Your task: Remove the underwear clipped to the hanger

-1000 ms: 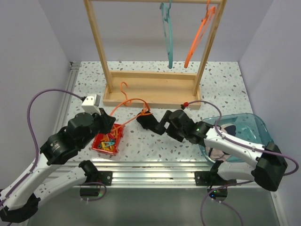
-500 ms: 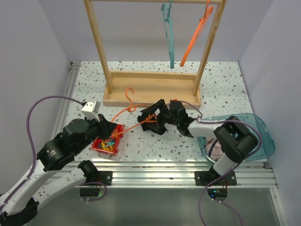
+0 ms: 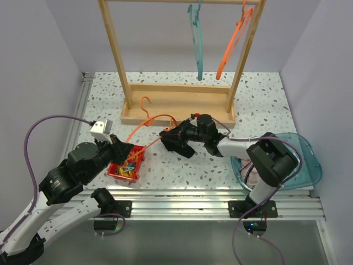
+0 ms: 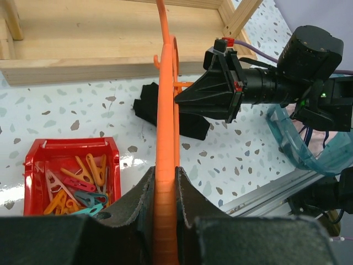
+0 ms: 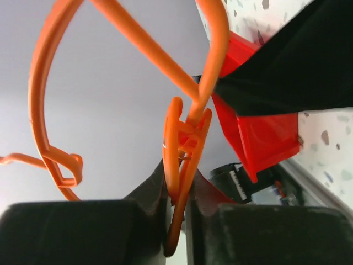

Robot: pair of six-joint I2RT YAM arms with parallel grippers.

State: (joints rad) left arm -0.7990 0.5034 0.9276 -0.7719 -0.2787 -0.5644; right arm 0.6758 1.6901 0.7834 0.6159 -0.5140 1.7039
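Note:
I will move my right gripper off the hanger and back over the red bin (image 3: 126,165) (image 5: 269,137), and let go of the orange clip there, as coloured clips are already in that bin.
An orange hanger (image 3: 149,120) lies slanted over the table, and my left gripper (image 4: 165,185) is shut on one end of it. Black underwear (image 4: 156,109) hangs from it, resting on the table, fastened by an orange clip (image 5: 182,144). My right gripper (image 5: 177,179) is shut on that clip, squeezing its two legs together. From above, the right gripper (image 3: 167,135) reaches in from the right over the black underwear (image 3: 185,150). No other underwear shows on the hanger.
A red bin (image 3: 127,165) of coloured clips sits under the left gripper. The wooden rack (image 3: 176,107) stands behind, with a teal hanger (image 3: 197,38) and an orange hanger (image 3: 231,44) on it. A teal basin (image 3: 308,160) is at the right.
My right gripper has moved left to the hanger and shut on the orange clip; it was open before. The left arm has shifted slightly, and the hanger has tipped with it.

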